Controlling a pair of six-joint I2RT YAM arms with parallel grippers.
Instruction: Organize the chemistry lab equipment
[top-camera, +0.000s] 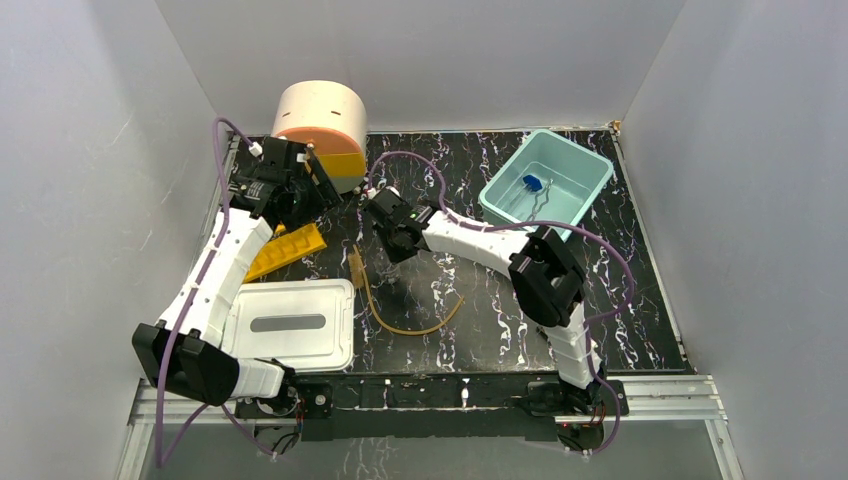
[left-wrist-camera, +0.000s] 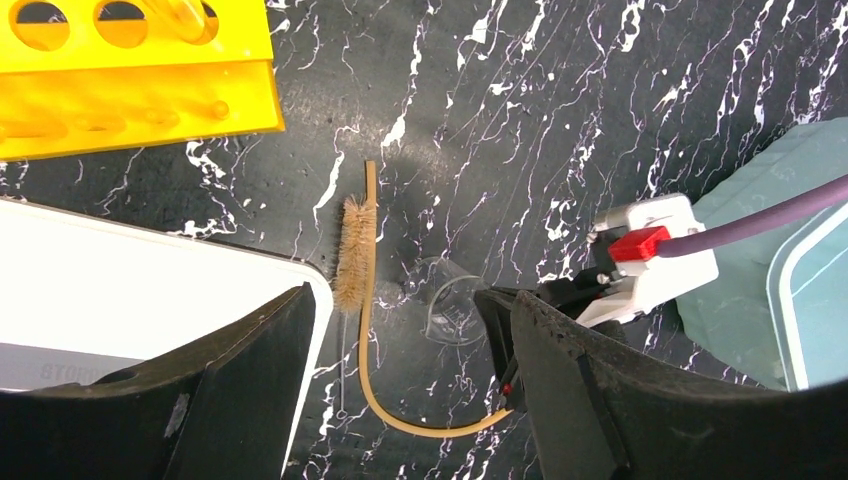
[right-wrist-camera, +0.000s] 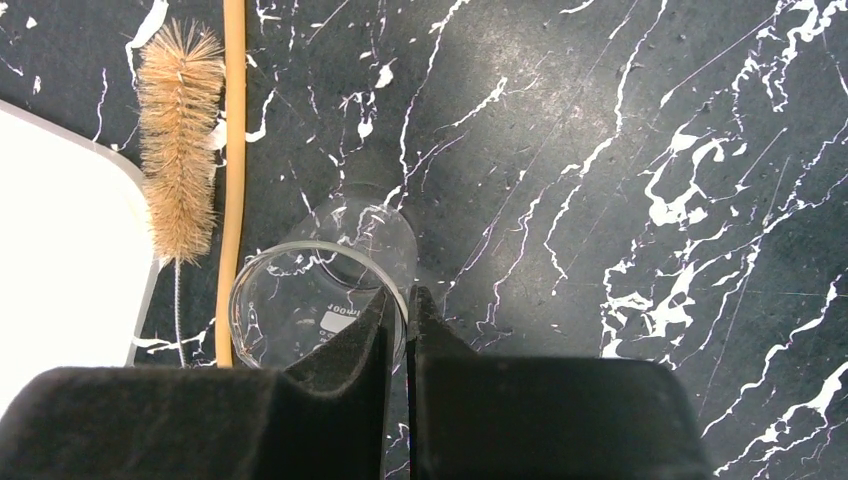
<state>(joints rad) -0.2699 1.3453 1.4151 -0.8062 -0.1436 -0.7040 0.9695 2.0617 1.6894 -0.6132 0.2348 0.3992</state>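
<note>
My right gripper needs to lift the beaker next and carry it over the teal bin's bare bottom (top-camera: 557, 176) beside the bin's wire clamp. It should then lower the beaker and let go of it.
A small clear glass beaker (right-wrist-camera: 300, 300) stands on the black marble table, mouth up, with printed markings on its wall. My right gripper (right-wrist-camera: 400, 297) is shut on its rim, one finger inside the mouth and one outside. The left wrist view shows the same beaker (left-wrist-camera: 450, 310) with the right arm's finger against it. An amber rubber hose (right-wrist-camera: 233, 150) curves past it on the left, beside a bristle brush (right-wrist-camera: 178, 150). My left gripper (left-wrist-camera: 400, 400) hangs open above the hose (left-wrist-camera: 372, 250), holding nothing. The yellow holed rack (top-camera: 285, 250) lies to the left.
A teal bin (top-camera: 590, 160) at the back right holds a blue-tipped piece (top-camera: 533, 183) and a wire clamp. A white lid (top-camera: 290, 325) lies at the front left. A cream cylinder (top-camera: 320, 105) stands at the back left. Grey walls enclose the table.
</note>
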